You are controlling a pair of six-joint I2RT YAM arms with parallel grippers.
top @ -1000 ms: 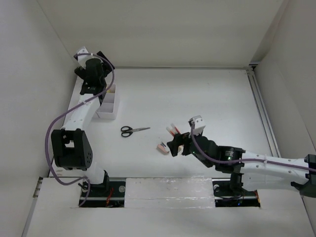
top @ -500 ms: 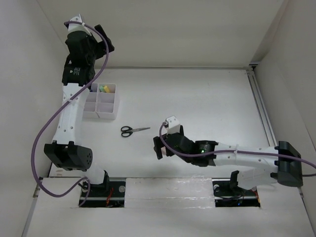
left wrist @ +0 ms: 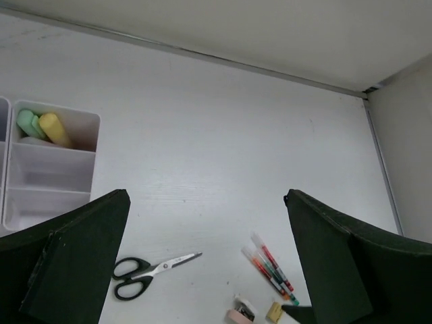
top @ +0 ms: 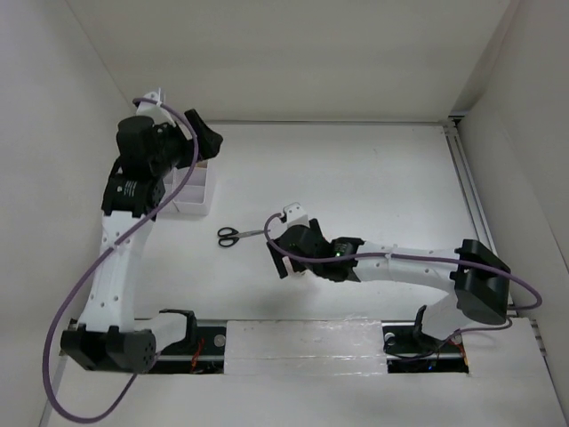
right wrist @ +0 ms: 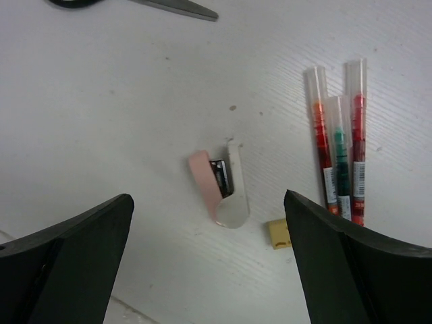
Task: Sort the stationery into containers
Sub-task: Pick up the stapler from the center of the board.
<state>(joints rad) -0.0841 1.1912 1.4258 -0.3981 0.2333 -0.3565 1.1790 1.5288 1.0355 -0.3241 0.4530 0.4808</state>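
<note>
The small pink-and-white piece [right wrist: 221, 187] lies between my open fingers, so my right gripper lowers next until its fingers are at the piece's long sides.
The white organizer box [left wrist: 50, 172] sits at the left of the left wrist view, with a green highlighter [left wrist: 27, 123] and a yellow highlighter [left wrist: 54, 129] in one compartment. Black-handled scissors [top: 240, 235] lie on the table. Three pens [right wrist: 337, 148], a pink and white stapler [right wrist: 206, 181] and a tiny tan block [right wrist: 278, 233] lie close together. My right gripper [right wrist: 208, 199] hovers open just above the stapler, and it hides these small items in the top view. My left gripper [top: 203, 140] is open and empty, raised beside the box [top: 194, 189].
White walls close the table at the back and both sides. A metal rail [top: 468, 187] runs along the right edge. A purple cable [top: 84, 285] loops beside the left arm.
My right gripper moved left from the pens to above the stapler. My left arm lifted off the box and swung to the right. Both grippers stayed open.
</note>
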